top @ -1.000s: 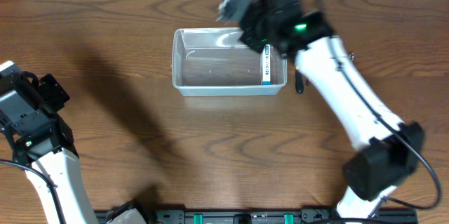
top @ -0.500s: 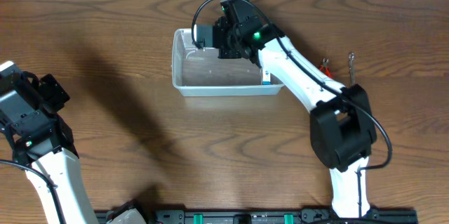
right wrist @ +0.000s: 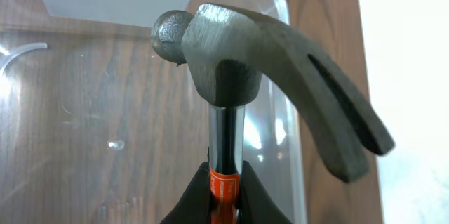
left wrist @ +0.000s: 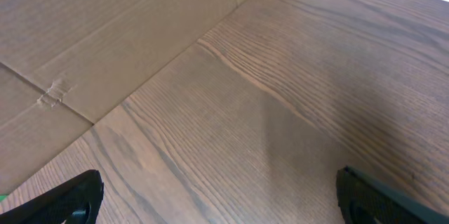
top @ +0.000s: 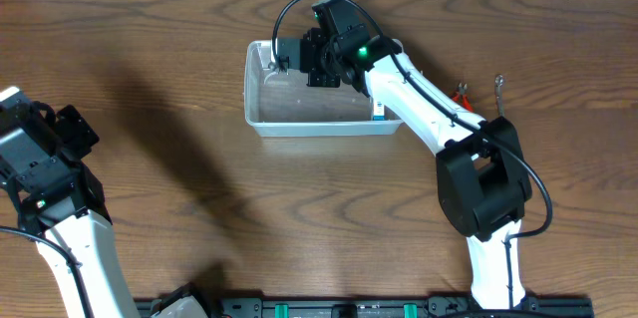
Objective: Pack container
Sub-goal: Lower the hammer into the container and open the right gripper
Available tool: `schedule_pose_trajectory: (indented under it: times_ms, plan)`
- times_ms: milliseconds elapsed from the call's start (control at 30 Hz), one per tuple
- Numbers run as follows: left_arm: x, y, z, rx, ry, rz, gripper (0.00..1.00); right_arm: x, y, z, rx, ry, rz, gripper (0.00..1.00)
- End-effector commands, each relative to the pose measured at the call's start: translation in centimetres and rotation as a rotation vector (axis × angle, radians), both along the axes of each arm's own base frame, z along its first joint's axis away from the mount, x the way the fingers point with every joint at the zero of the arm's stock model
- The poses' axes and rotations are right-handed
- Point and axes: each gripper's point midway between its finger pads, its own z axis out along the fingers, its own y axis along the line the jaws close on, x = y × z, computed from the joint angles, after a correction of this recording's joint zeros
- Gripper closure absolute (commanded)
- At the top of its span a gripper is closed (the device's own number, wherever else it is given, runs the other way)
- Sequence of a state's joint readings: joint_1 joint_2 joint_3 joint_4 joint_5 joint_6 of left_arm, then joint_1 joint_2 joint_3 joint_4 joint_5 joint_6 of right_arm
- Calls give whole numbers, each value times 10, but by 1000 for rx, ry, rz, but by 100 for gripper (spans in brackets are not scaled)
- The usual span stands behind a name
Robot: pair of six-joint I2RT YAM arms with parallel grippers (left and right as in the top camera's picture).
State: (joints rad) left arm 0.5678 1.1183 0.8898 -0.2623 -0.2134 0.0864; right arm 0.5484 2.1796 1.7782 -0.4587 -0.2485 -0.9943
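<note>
The small box (top: 378, 109) fills just one end of the container. My right gripper needs to lower the hammer onto the container's bottom below next.
The clear plastic container (top: 251, 94) stands at the table's far middle. A small blue-and-white box (top: 378, 109) lies inside at its right end. My right gripper (top: 311, 59) is shut on a hammer's handle and holds the hammer (top: 284, 56) over the container's far left part. In the right wrist view the steel claw head (right wrist: 238, 55) points away from the jaws (right wrist: 224, 192), with the container's floor and rim (right wrist: 293, 147) below it. My left gripper (left wrist: 217, 199) is open and empty over bare wood, far from the container.
Red-handled pliers (top: 461, 90) and a small metal tool (top: 498, 85) lie on the table right of the container. The left arm (top: 45, 173) stands at the left edge. Cardboard (left wrist: 84, 34) borders the table in the left wrist view.
My right arm has swung left with the hammer, from the container's far right corner to over its far left part. The left arm has not moved.
</note>
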Motion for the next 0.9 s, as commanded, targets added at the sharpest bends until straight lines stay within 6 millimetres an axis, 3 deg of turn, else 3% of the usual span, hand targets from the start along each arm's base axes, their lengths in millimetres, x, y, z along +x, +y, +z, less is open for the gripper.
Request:
schedule_pose_trajectory:
  times_ms: [0, 100, 233, 267, 300, 333, 467, 567, 700, 800, 867]
  plan:
    - [0, 4, 7, 18, 1, 5, 2, -4, 3, -27, 6, 75, -11, 99]
    - [0, 4, 7, 18, 1, 5, 2, -1, -3, -45, -30, 87, -33, 99]
    - [0, 4, 7, 18, 1, 5, 2, 3, -8, -53, -59, 80, -55, 96]
    - [0, 4, 7, 18, 1, 5, 1, 3, -8, -53, -58, 79, -55, 87]
    - [0, 4, 7, 18, 1, 5, 2, 4, -7, -52, -54, 74, -55, 68]
    - [0, 4, 7, 18, 1, 5, 2, 5, -6, -50, -51, 68, -54, 55]
    - [0, 4, 7, 18, 1, 5, 2, 11, 1, -32, -23, 15, -53, 50]
    - [0, 4, 7, 18, 1, 5, 2, 15, 6, 10, 38, -37, -79, 47]
    - [0, 4, 7, 18, 1, 4, 2, 15, 2, 97, 165, -120, -153, 44]
    - [0, 4, 7, 18, 1, 5, 2, 6, -16, 166, 258, -180, -200, 43]
    - [0, 4, 7, 18, 1, 5, 2, -2, -38, 201, 287, -207, -237, 43]
